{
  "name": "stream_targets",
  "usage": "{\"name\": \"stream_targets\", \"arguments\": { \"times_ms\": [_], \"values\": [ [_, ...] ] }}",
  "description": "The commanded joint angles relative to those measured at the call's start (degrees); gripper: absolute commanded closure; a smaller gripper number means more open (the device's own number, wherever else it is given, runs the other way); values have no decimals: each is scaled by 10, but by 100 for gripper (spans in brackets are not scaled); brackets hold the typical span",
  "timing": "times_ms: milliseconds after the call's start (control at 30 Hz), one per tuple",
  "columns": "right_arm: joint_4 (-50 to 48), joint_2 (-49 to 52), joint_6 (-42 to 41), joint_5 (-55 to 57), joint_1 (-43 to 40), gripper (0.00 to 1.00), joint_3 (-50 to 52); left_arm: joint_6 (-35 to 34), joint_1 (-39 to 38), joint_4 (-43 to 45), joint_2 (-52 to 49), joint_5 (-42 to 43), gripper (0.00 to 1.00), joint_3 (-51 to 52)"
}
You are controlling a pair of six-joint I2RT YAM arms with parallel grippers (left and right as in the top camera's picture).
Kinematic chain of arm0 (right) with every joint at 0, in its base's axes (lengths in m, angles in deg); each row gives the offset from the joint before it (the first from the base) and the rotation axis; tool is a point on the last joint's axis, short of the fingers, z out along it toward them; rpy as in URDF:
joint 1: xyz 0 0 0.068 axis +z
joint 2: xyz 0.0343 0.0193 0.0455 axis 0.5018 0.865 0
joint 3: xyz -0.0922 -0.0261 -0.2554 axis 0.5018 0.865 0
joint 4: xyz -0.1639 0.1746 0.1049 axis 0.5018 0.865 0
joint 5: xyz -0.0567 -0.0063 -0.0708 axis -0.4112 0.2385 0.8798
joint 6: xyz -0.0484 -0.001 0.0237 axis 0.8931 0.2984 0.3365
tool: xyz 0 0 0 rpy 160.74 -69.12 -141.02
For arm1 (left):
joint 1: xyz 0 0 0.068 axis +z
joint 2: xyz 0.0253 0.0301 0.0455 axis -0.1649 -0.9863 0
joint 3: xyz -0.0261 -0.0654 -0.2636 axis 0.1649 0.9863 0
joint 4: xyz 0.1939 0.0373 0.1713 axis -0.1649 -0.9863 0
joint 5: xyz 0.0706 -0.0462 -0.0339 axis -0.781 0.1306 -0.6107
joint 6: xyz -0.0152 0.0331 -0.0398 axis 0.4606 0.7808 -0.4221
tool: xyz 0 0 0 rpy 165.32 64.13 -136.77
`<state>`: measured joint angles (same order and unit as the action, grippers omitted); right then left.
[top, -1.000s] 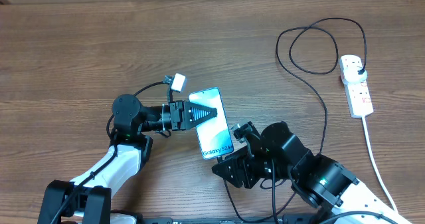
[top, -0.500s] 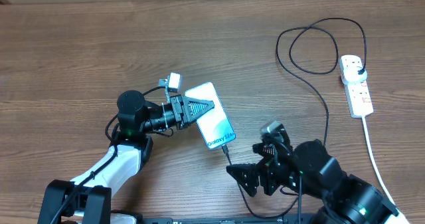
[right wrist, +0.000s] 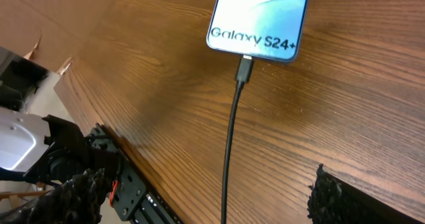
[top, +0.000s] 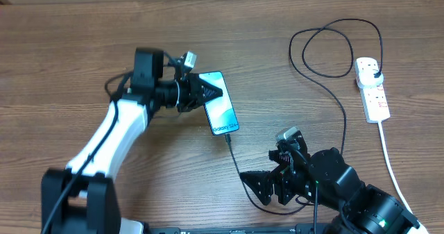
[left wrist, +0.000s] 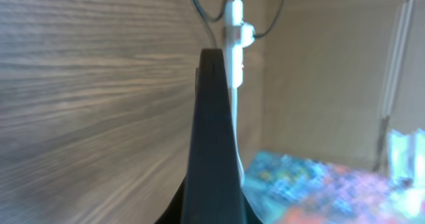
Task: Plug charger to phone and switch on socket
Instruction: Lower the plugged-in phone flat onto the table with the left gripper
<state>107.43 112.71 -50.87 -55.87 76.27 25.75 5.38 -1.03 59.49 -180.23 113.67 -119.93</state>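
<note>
The left gripper will next move down and back to lay the phone (top: 220,107) on the tabletop and let go of the phone's far end.
My left gripper (top: 208,94) is shut on the phone (top: 220,107), its black finger lying over the teal-blue and white screen. The "Galaxy S24" end points toward me. The charger's connector (top: 228,138) sits in that end of the phone, also clear in the right wrist view (right wrist: 246,67) below the phone (right wrist: 260,18). The black charger cable (top: 340,126) runs from there under my right gripper (top: 267,187), loops at the back right and ends at its white plug (top: 375,73) in the socket (top: 372,94). My right gripper (right wrist: 199,197) is open; the cable (right wrist: 230,151) passes untouched between its fingers.
The socket's thick white cord (top: 393,166) runs down the right edge of the table toward the front. The cable's loops (top: 331,48) lie at the back right. The left wrist view shows the socket (left wrist: 234,31) far off behind a dark blurred finger.
My right gripper let go near the phone's lower end and drew away to the right. My left arm carried the phone away toward the back, with the cable trailing from it.
</note>
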Motion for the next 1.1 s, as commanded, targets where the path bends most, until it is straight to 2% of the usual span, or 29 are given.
{"name": "stream_targets", "arguments": {
  "times_ms": [0, 133, 267, 500, 900, 1067],
  "values": [
    [2, -4, -12, 9, -2, 0, -20, 168, -4, -63, -70, 34, 97, -64],
    [10, -4, -12, 9, -2, 0, -20, 263, -6, -115, -150, 104, 96, -83],
    [22, -4, -12, 9, -2, 0, -20, 303, -16, -139, -202, 89, 96, -83],
    [41, -3, -12, 9, -2, 0, -19, 304, -49, -140, -247, -11, 96, -83],
    [70, 22, -12, 9, -2, 0, -19, 304, -61, -139, -253, -85, 96, -82],
    [70, 37, -12, 9, -2, 0, -19, 304, -61, -137, -253, -90, 96, -80]
  ]
}}
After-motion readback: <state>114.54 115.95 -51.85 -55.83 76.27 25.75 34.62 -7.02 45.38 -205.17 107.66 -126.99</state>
